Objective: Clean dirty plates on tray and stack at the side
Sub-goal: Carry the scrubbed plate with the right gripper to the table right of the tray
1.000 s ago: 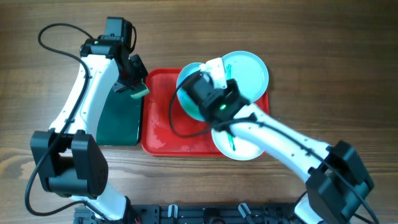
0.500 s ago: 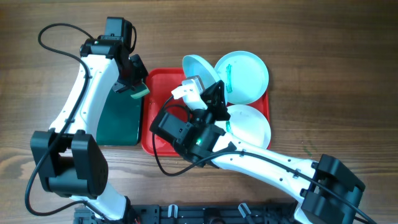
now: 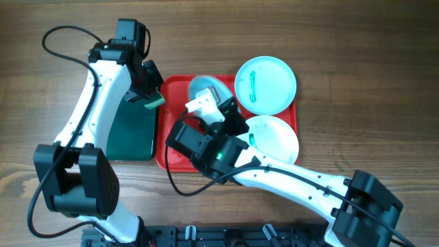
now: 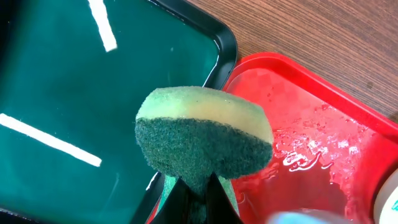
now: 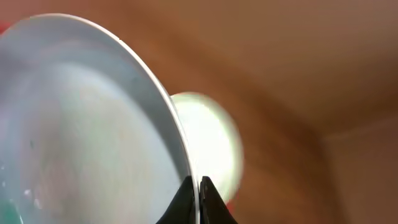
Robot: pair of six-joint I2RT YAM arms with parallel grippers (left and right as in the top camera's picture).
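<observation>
The tilted plate will next swing to the right in the overhead view with my right gripper, past both plates, and I will lower it flat onto bare table (image 3: 346,118).
The red tray (image 3: 180,156) lies mid-table. A plate with a teal smear (image 3: 266,85) sits at its far right corner and a white plate (image 3: 278,140) at its near right. My right gripper (image 3: 218,103) is shut on the rim of a third pale blue plate (image 3: 206,86), held tilted on edge over the tray; it fills the right wrist view (image 5: 87,124), the jaws (image 5: 198,190) pinching its rim. My left gripper (image 4: 198,198) is shut on a green and yellow sponge (image 4: 204,134) above the tray's left rim (image 4: 292,68); the gripper also shows overhead (image 3: 152,100).
A dark green tray (image 3: 132,130) lies just left of the red tray, and shows in the left wrist view (image 4: 74,93). The red tray's floor is wet (image 4: 311,155). Bare wooden table (image 3: 357,41) surrounds both trays.
My right arm swung from over the plates to the tray's near left, lifting one plate clear and tilting it on edge. The white plate below is uncovered. The left arm has not moved.
</observation>
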